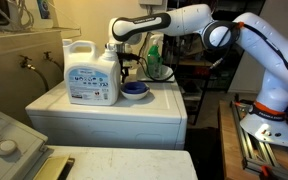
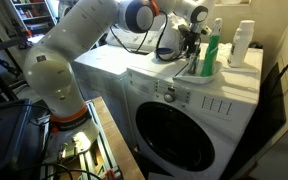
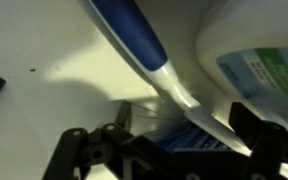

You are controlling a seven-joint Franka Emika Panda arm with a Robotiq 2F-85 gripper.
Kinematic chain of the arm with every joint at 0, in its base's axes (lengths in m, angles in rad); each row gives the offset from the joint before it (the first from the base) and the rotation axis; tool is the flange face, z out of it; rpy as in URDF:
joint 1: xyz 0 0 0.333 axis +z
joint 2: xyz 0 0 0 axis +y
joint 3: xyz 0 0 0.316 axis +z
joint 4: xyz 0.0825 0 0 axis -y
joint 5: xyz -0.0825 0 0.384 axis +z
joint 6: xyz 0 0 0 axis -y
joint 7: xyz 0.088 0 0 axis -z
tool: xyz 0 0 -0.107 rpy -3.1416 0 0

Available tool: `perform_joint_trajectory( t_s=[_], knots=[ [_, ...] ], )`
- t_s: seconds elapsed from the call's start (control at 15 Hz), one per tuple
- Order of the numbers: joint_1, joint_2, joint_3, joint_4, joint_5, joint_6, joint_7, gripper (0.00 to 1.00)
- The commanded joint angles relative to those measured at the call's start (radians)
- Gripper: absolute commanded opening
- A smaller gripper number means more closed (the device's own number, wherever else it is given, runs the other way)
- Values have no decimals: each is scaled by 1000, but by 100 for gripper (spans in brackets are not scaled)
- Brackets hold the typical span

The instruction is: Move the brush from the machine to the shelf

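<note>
The brush lies slanted, so my gripper will turn in line with the brush (image 3: 134, 35) and move along its neck onto the handle's pale end.
The brush (image 3: 134, 35) shows only in the wrist view. Its dark blue handle runs up to the left, and its pale neck leads down to bluish bristles between my fingers. It lies on the white machine top (image 3: 34, 70). My gripper (image 3: 169, 140) is open, one finger on each side of the brush head. In both exterior views the gripper (image 1: 120, 60) (image 2: 189, 42) hangs low over the back of the machine (image 1: 104, 115) (image 2: 184, 110), beside the detergent jug (image 1: 92, 72). A pale ledge, the shelf (image 1: 24, 33), runs dimly along the wall behind.
A round blue dish (image 1: 134, 90) and a green bottle (image 1: 154, 60) (image 2: 210, 55) stand close to the gripper. A white bottle (image 2: 242, 45) stands at the machine's far corner. The jug (image 3: 254, 50) is right beside the brush. A grey-white unit with a knob (image 1: 9, 140) sits in front.
</note>
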Motion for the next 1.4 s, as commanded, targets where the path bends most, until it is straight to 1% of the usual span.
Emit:
perform_joint_trajectory(
  t_s=[0.0, 0.2, 0.33, 0.4, 0.53, 0.6, 0.67, 0.73, 0.87, 1.0, 1.2, 1.33],
  knots=[
    [39, 38, -45, 51, -54, 85, 55, 100],
    [62, 21, -100, 55, -113, 201, 79, 100],
    [85, 16, -156, 62, -190, 166, 117, 100],
    [93, 15, -179, 67, -223, 113, 130, 100],
    [111, 17, -215, 64, -275, 47, 141, 100],
    [108, 14, -208, 61, -275, 31, 119, 100],
    [95, 8, -185, 59, -250, 25, 85, 100],
    [76, -16, -146, 47, -209, 37, 31, 100],
    [75, -54, -131, 27, -199, 49, -27, 100],
    [69, -78, -116, 15, -200, 23, -104, 100],
    [58, -93, -113, -10, -206, -7, -187, 100],
    [44, -93, -96, -34, -196, -5, -277, 100]
  ],
)
